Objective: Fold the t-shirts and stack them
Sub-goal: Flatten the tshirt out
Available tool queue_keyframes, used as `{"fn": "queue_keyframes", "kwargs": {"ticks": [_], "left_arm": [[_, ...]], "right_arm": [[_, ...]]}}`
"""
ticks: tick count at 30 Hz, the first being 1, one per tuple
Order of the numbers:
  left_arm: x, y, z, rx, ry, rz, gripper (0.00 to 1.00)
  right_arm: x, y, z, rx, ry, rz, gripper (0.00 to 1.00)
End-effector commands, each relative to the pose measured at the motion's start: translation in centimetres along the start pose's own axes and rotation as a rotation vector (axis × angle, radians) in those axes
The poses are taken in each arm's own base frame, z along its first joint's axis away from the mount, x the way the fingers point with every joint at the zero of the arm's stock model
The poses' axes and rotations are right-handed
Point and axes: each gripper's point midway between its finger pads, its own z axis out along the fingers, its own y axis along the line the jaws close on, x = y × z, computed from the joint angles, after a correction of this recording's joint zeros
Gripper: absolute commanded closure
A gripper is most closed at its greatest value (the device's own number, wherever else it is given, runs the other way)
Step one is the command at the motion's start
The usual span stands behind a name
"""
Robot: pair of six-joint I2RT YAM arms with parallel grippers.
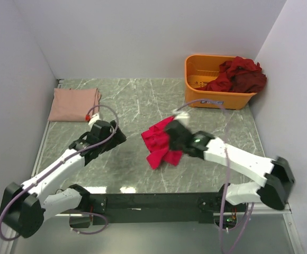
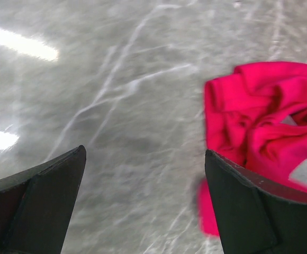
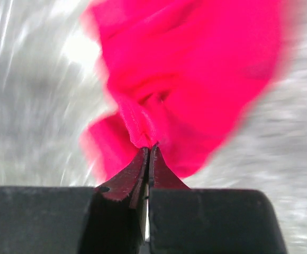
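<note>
The shirt's loose corner is below my left gripper and to its right in the top view, opposite my right gripper. I need to move my left gripper across and down onto it.
The bright pinkish-red t-shirt (image 1: 161, 142) lies crumpled at the table's middle. My right gripper (image 1: 175, 132) is shut on its edge; in the right wrist view the fingertips (image 3: 149, 151) pinch a seam of the shirt (image 3: 196, 79). My left gripper (image 1: 119, 136) is open and empty, left of the shirt; in the left wrist view the shirt (image 2: 259, 121) lies just beyond the right finger (image 2: 249, 206). A pale dusty pink t-shirt (image 1: 73, 104) lies folded at the back left. Dark maroon t-shirts (image 1: 239, 75) are heaped in the orange bin (image 1: 206, 84).
The orange bin stands at the back right against the wall. White walls close the table on the left, back and right. The marble tabletop (image 1: 137, 100) shows between the folded shirt and the bin.
</note>
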Motion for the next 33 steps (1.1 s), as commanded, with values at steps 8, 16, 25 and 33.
{"fn": "queue_keyframes", "kwargs": {"ticks": [8,16,25,33], "left_arm": [[0.7,-9.4,5.0,0.278,0.156,0.150,0.04],[3.1,-11.0,10.2,0.260,0.267,0.177,0.32],[5.6,-10.0,15.0,0.153,0.343,0.204,0.42],[7.8,-11.4,14.3,0.213,0.398,0.268,0.99]], "right_arm": [[-2.2,-14.6,-0.9,0.244,-0.089,0.214,1.00],[-2.3,-15.7,0.1,0.195,-0.087,0.229,1.00],[-2.2,-17.0,0.5,0.216,-0.081,0.240,1.00],[-3.4,-17.8,0.1,0.230,-0.117,0.257,1.00]]}}
